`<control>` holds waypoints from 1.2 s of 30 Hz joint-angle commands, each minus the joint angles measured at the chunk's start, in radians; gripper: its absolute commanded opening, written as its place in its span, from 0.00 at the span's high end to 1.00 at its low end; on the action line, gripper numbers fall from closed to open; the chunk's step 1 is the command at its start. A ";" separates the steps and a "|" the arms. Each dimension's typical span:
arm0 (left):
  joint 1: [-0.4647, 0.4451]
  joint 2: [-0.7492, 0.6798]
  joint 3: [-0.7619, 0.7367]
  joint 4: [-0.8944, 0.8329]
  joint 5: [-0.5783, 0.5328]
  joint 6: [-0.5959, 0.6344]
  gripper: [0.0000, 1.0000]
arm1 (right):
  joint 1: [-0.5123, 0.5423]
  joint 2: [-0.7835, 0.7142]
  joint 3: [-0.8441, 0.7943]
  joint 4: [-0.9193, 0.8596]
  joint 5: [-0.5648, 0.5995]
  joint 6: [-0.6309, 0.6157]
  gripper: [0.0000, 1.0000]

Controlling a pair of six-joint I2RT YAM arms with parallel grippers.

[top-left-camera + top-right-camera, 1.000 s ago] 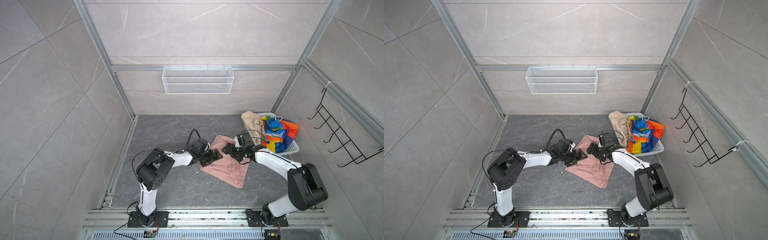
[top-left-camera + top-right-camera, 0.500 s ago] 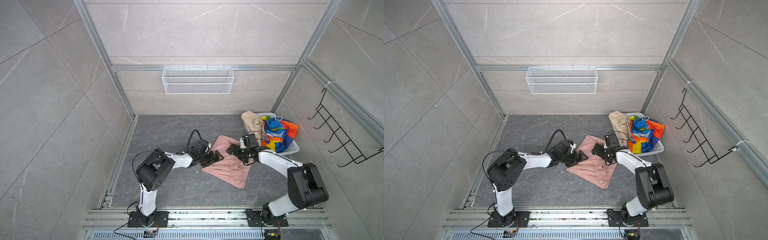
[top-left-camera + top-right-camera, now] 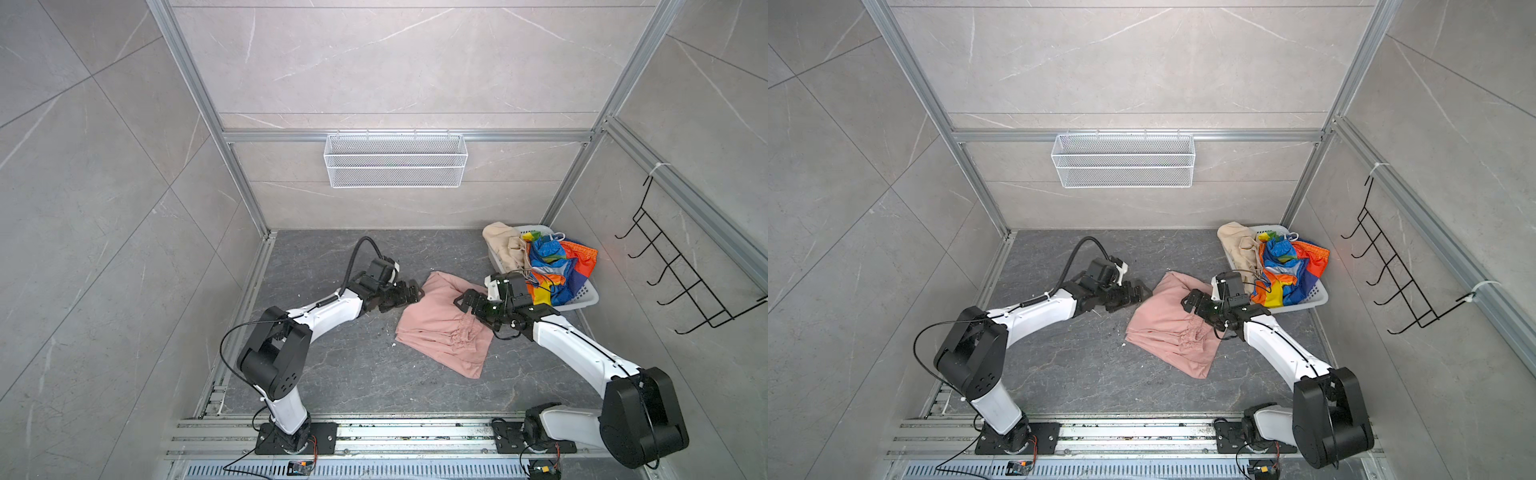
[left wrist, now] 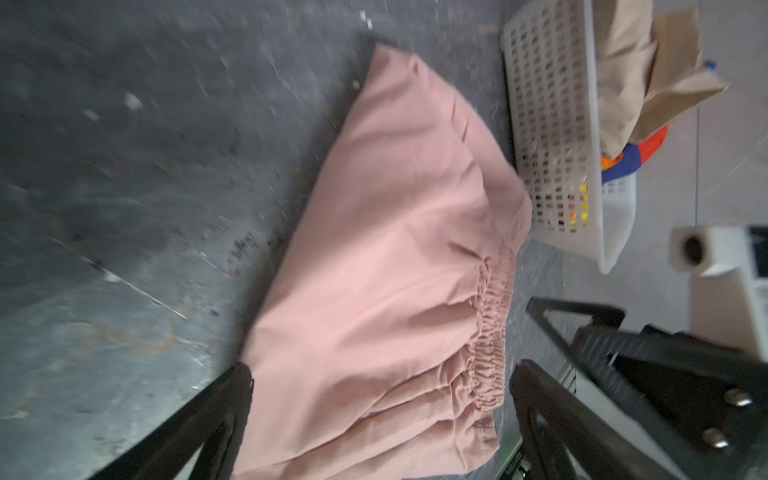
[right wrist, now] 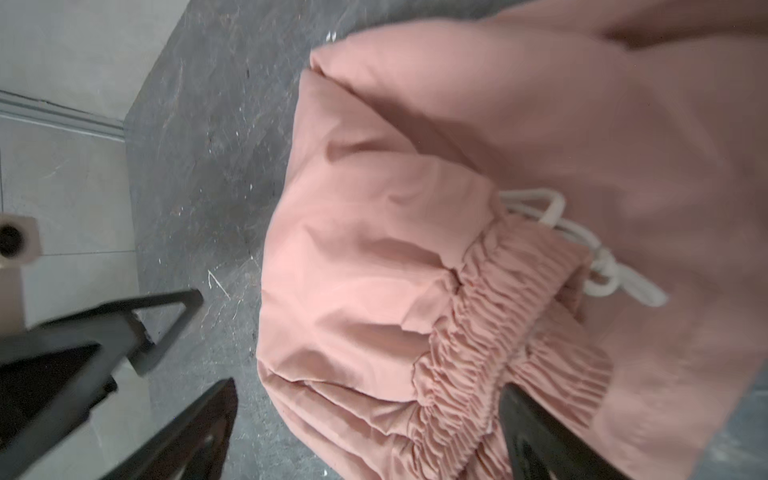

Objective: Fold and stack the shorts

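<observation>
The left gripper lowers its open fingers next to pinch the salmon-pink shorts' long edge [image 3: 1147, 304] [image 4: 280, 308] below, since bare floor beside that edge leaves one finger room.
The salmon-pink shorts [image 3: 440, 328] [image 3: 1167, 328] lie crumpled on the dark floor between both arms. My left gripper [image 3: 411, 291] [image 3: 1140, 293] is open at their left edge; in the left wrist view its jaws [image 4: 382, 374] stand wide over the pink cloth [image 4: 395, 270]. My right gripper [image 3: 465, 301] [image 3: 1190, 301] is open over the shorts' right side, jaws [image 5: 368, 388] apart above the gathered waistband and white drawstring [image 5: 582, 241]. The beige shorts [image 3: 505, 245] [image 3: 1237, 245] and the rainbow-striped shorts [image 3: 552, 266] [image 3: 1287, 266] sit heaped in the basket.
The white perforated basket [image 3: 582, 299] [image 3: 1312, 297] [image 4: 552, 124] stands at the back right, close behind my right wrist. A wire shelf [image 3: 395, 166] hangs on the back wall and black hooks [image 3: 673, 274] on the right wall. Bare floor lies in front of the shorts.
My right gripper's jaws have spread wider and its wrist has drifted slightly right, toward the basket. The left arm has risen and moved left.
</observation>
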 commanded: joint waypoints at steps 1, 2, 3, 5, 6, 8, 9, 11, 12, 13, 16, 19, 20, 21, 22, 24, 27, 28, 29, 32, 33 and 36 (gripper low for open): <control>0.049 0.009 0.050 -0.073 0.059 0.072 0.00 | 0.011 0.066 -0.042 0.066 -0.041 0.019 0.01; 0.061 0.036 0.070 -0.089 0.086 0.085 0.01 | 0.011 0.087 -0.056 0.073 -0.037 0.011 0.01; 0.068 0.060 0.088 -0.100 0.117 0.092 0.01 | 0.012 0.101 -0.067 0.079 -0.030 0.004 0.01; 0.081 0.113 0.128 -0.122 0.170 0.106 0.01 | 0.012 0.122 -0.086 0.079 -0.012 -0.013 0.01; 0.087 0.143 0.151 -0.141 0.186 0.122 0.01 | 0.011 0.128 -0.093 0.080 -0.003 -0.019 0.01; 0.088 0.190 0.189 -0.169 0.202 0.143 0.01 | 0.010 0.130 -0.105 0.079 0.009 -0.028 0.01; 0.088 0.214 0.205 -0.173 0.216 0.148 0.00 | 0.009 0.130 -0.108 0.074 0.010 -0.030 0.01; 0.084 0.260 0.235 -0.173 0.251 0.152 0.01 | 0.009 0.118 -0.105 0.062 0.003 -0.035 0.01; 0.083 0.286 0.253 -0.180 0.263 0.157 0.01 | 0.011 0.099 -0.103 0.054 -0.002 -0.034 0.01; 0.082 0.308 0.273 -0.196 0.266 0.167 0.01 | 0.011 0.072 -0.098 0.042 -0.004 -0.035 0.01; 0.076 0.351 0.311 -0.229 0.264 0.205 0.03 | 0.010 -0.004 -0.063 -0.027 0.009 -0.053 0.01; 0.065 0.383 0.331 -0.267 0.242 0.236 0.05 | 0.010 -0.051 -0.026 -0.098 0.026 -0.070 0.01; 0.062 0.391 0.336 -0.277 0.235 0.247 0.06 | 0.009 -0.063 -0.022 -0.109 0.029 -0.071 0.01; 0.058 0.405 0.344 -0.295 0.222 0.259 0.07 | 0.009 -0.074 -0.020 -0.115 0.029 -0.071 0.01; 0.054 0.415 0.351 -0.311 0.211 0.270 0.07 | 0.009 -0.085 -0.019 -0.119 0.027 -0.069 0.01; 0.039 0.437 0.364 -0.333 0.192 0.288 0.07 | 0.008 -0.100 -0.020 -0.120 0.024 -0.062 0.01; 0.014 0.463 0.384 -0.358 0.170 0.308 0.09 | 0.008 -0.109 -0.025 -0.120 0.021 -0.058 0.01; 0.009 0.472 0.392 -0.367 0.163 0.314 0.10 | 0.009 -0.110 -0.028 -0.122 0.021 -0.060 0.01; 0.005 0.483 0.397 -0.372 0.155 0.318 0.12 | 0.008 -0.113 -0.031 -0.124 0.023 -0.060 0.01; -0.003 0.506 0.404 -0.375 0.144 0.319 0.23 | 0.007 -0.130 -0.043 -0.124 0.024 -0.061 0.01; -0.005 0.508 0.402 -0.373 0.133 0.319 0.27 | 0.006 -0.136 -0.048 -0.124 0.027 -0.060 0.01; -0.007 0.509 0.390 -0.359 0.123 0.309 0.50 | 0.001 -0.141 -0.060 -0.126 0.037 -0.064 0.01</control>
